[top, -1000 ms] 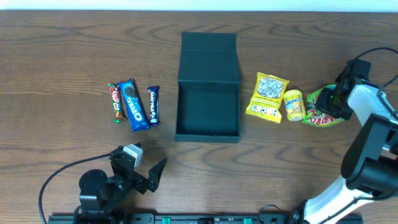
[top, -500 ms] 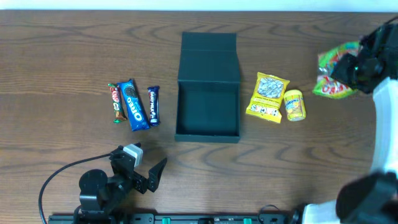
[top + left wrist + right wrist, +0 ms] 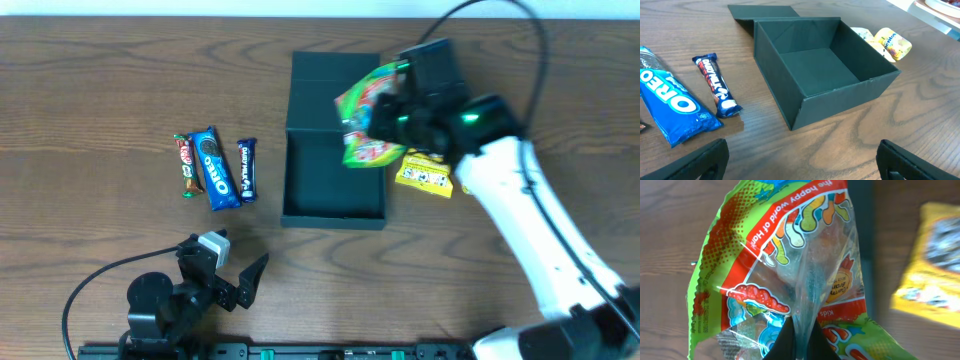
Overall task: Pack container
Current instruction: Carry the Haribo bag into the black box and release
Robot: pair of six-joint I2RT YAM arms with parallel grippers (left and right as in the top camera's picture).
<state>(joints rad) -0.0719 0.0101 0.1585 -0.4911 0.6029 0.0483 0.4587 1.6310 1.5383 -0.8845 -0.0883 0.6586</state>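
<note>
I will first move my right gripper toward the side of the box (image 3: 333, 212) by the dark blue chocolate bar, to lower the bag (image 3: 368, 120) inside the box.
The dark teal box (image 3: 333, 212) stands open mid-table with its flap lid (image 3: 336, 75) laid back; it also shows empty in the left wrist view (image 3: 835, 95). My right gripper (image 3: 392, 118) is shut on a green and red gummy candy bag (image 3: 368, 120) and holds it in the air over the box's right wall. In the right wrist view the fingers (image 3: 801, 342) pinch the bag (image 3: 785, 265). My left gripper (image 3: 240, 278) is open and empty near the front edge, left of the box; its fingers (image 3: 800, 162) frame bare wood.
An Oreo pack (image 3: 214, 167), a red bar (image 3: 185, 163) and a dark blue chocolate bar (image 3: 246, 169) lie left of the box. A yellow snack packet (image 3: 424, 172) lies right of it, under my right arm. A yellow Mentos tub (image 3: 894, 42) is beside it.
My right gripper lifted the gummy bag from the far right of the table and carried it left to above the box's right side. The left arm has not moved.
</note>
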